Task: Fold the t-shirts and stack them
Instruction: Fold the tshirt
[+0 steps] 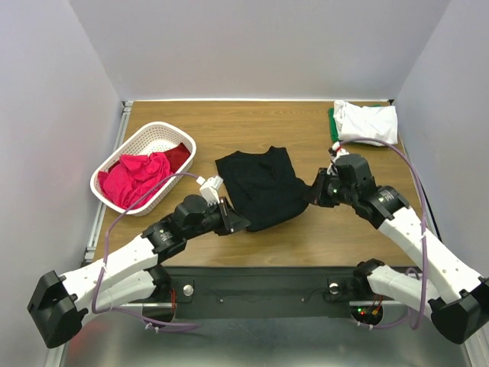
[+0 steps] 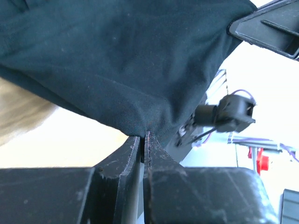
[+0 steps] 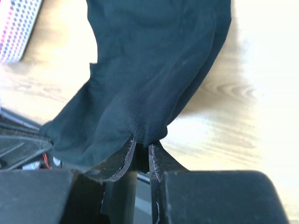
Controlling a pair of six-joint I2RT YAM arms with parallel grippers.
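The black t-shirt's far edge lies outward of the left gripper's fingers, so the left gripper should next carry the t-shirt's pinched near corner outward and release it over that edge.
The large black t-shirt lies spread in the middle of the wooden table. My left gripper is shut on its near left corner, with the cloth pinched between the jaws in the left wrist view. My right gripper is shut on its right edge, and the black cloth bunches into the jaws in the right wrist view. A white t-shirt lies folded on a green one at the far right corner. Pink and red t-shirts fill the basket.
A white oval lattice basket stands at the far left of the table; its wall shows in the right wrist view. A black rail runs along the near edge between the arm bases.
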